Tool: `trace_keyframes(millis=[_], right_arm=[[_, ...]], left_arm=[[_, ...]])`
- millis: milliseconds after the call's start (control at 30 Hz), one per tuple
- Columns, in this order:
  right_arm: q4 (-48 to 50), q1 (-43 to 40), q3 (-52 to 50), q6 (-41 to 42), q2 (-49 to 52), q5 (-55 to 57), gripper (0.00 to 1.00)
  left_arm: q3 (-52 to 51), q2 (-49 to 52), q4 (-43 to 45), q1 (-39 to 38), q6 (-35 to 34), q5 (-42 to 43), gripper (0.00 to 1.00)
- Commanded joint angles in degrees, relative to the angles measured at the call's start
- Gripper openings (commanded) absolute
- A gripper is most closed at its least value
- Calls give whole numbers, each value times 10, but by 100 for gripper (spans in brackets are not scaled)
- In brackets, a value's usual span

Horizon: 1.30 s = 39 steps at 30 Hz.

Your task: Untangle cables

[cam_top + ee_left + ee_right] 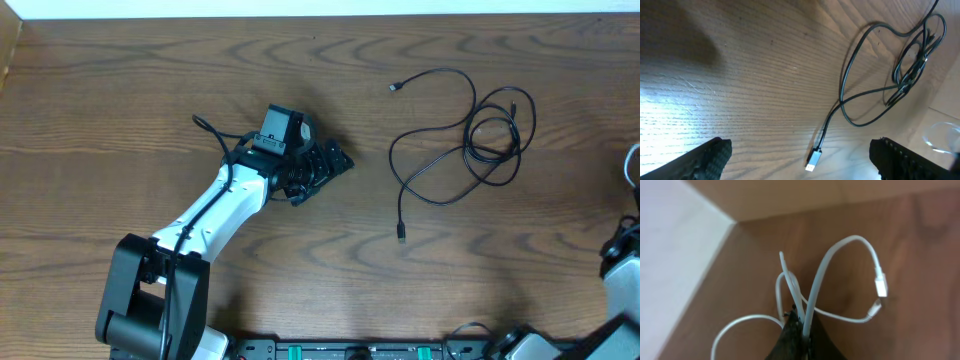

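My right gripper next goes down to the bare wood below, near the table's side edge, and releases the white cable [840,250] clear of the black loops.
Black cables [470,135] lie in overlapping loops on the right half of the wooden table, one plug [394,87] at the back and another [402,235] nearer the front. My left gripper [330,165] hovers left of them, open and empty. In the left wrist view its fingers [710,160] stand wide apart, with a silver plug [812,161] on the table between them and the black loops [910,70] beyond. My right gripper [801,322] is shut on the white cable [840,250], whose loops and two plugs [881,285] hang past the fingertips. A white cable arc [633,165] shows at the overhead's right edge.
The wooden table [150,90] ends at a pale strip along the back. In the right wrist view the table's corner and a white floor or wall [675,255] lie close. The right arm's body [625,285] sits at the lower right corner.
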Motion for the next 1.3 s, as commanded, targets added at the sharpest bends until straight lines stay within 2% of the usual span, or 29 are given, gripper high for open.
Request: trace_keyframes(millis=[0,100,200,267,300,333,433,533,767,967,1100,1267], right_arm=[[24,-25,1,19,74,7,1],[48,-37,1,56,125,-7,1],[68,-44,1,58,147,-33,2],[81,-45,1,58,148,-38,7],[90,-45,1,58,148,-38,15],[102,-45,1,58,146,-51,40],[109,-45,1,58,137,-96,66],[111,-45,1,58,128,-119,99],[109,-44,1,58,76,-158,99],[113,-23,1,84,19,-248,99],[105,34,1,80,3,-257,99],[82,113,1,15,3,-267,99]], left_arm=[[9,-5,-2,2,8,-23,95],[9,-5,-2,2,8,-29,95],[9,-5,-2,2,8,-29,95],[9,-5,-2,2,8,-29,95],[9,-5,-2,2,8,-29,95],[9,-5,-2,2,8,-29,95],[9,-5,-2,2,8,-29,95],[9,-5,-2,2,8,-29,95],[9,-5,-2,2,8,-29,95],[9,-5,-2,2,8,-29,95],[9,-5,-2,2,8,-29,95],[9,-5,-2,2,8,-29,95]])
